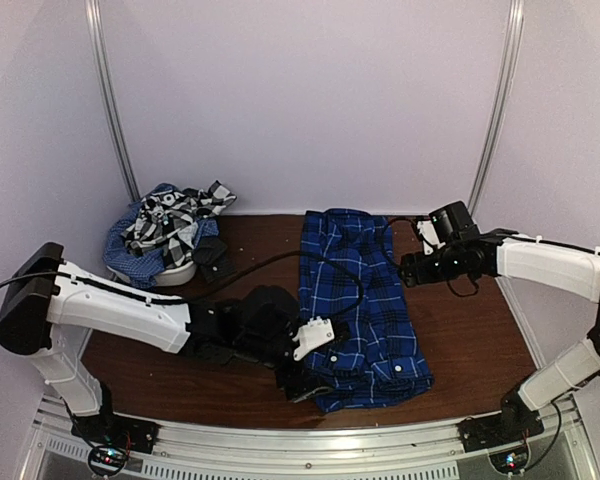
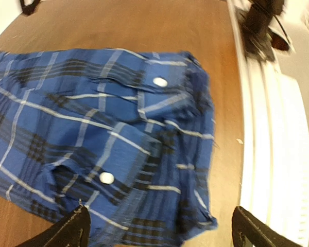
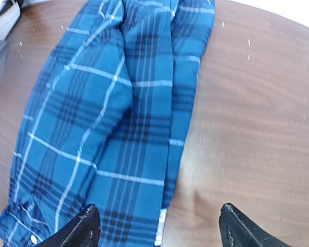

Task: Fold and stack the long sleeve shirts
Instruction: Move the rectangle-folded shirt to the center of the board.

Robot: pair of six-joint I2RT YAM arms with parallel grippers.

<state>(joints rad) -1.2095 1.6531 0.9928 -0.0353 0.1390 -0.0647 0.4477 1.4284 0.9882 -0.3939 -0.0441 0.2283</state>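
The left gripper needs to go down next, onto the bunched fold at the shirt's near corner (image 1: 327, 402) (image 2: 167, 221) between its open fingers, and then close.
A royal-blue plaid shirt (image 1: 358, 300) with thin white lines lies folded into a long strip on the brown table, running from far to near. My left gripper (image 1: 305, 386) is open at the shirt's near left corner. In the left wrist view the gripper (image 2: 162, 232) is empty just above the buttoned end of the shirt (image 2: 118, 128). My right gripper (image 1: 408, 268) is open beside the shirt's far right edge. In the right wrist view the gripper (image 3: 159, 229) is empty and straddles the shirt's (image 3: 118, 103) edge and bare wood.
At the back left a black-and-white plaid shirt (image 1: 175, 218) and a pale-blue check shirt (image 1: 120, 245) lie heaped on a white basket (image 1: 175, 274). A dark item (image 1: 216, 252) lies beside them. A metal rail (image 1: 310, 440) runs along the table's near edge.
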